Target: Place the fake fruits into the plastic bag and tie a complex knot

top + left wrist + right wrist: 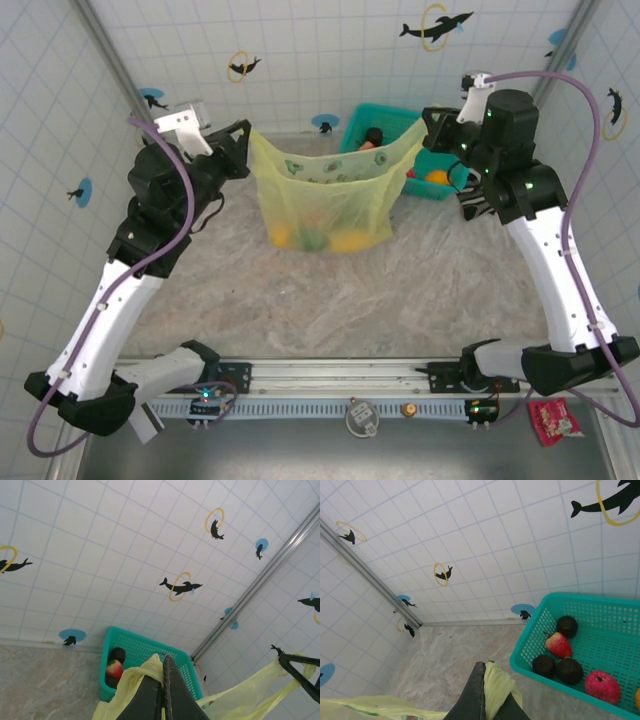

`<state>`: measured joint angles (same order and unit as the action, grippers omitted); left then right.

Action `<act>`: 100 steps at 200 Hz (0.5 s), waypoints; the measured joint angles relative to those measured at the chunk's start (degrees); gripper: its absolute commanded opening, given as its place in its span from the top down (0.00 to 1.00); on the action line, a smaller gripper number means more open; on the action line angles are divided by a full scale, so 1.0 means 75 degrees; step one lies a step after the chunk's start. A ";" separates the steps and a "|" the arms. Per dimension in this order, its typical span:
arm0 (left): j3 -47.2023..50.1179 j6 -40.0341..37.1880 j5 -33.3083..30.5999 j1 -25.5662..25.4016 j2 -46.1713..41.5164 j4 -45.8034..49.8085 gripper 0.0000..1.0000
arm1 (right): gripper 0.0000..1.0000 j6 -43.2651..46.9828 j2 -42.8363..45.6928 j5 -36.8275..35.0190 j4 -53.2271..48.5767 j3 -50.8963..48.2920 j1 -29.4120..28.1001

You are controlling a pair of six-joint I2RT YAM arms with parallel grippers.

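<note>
My left gripper carries the bag's handle down and back toward my base, toward the marbled table top (pixel 332 264), and releases it next, since the fruit-filled bag still hangs lifted.
The yellow-green plastic bag (pixel 325 195) hangs stretched between my two grippers above the table. Orange, green and yellow fake fruits (pixel 315 238) sit in its bottom. My left gripper (pixel 244 130) is shut on the bag's left handle (pixel 145 672) at the upper left corner. My right gripper (pixel 428 120) is shut on the right handle (pixel 497 687) at the upper right corner. More fruits lie in the teal basket: a strawberry (pixel 558 644), dark brown ones (pixel 567 626) and a red one (pixel 602 686). No knot is seen in the handles.
The teal mesh basket (pixel 395 130) stands at the back right against the tiled wall, just behind the bag. A metal corner post (pixel 260 580) rises by the wall. The marbled table top (pixel 330 300) stretches in front of the bag.
</note>
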<state>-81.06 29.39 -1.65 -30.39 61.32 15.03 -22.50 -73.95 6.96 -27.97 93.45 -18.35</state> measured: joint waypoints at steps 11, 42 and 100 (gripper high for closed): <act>0.0256 0.0023 0.0114 0.0000 -0.0082 -0.0178 1.00 | 1.00 0.0003 0.0035 0.0000 0.0017 -0.0087 0.0000; 0.1827 0.0350 0.0495 0.0000 -0.0644 -0.0592 1.00 | 1.00 0.0000 0.0443 0.0012 0.0219 -0.1262 0.0000; 0.2760 0.0632 0.1000 -0.0009 -0.0973 -0.0801 0.73 | 1.00 -0.0154 0.0490 0.0143 0.0399 -0.2276 0.0006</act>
<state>-60.36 34.13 5.85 -30.46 54.02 9.02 -23.66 -70.28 8.03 -24.97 76.38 -18.31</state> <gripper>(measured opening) 0.096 0.042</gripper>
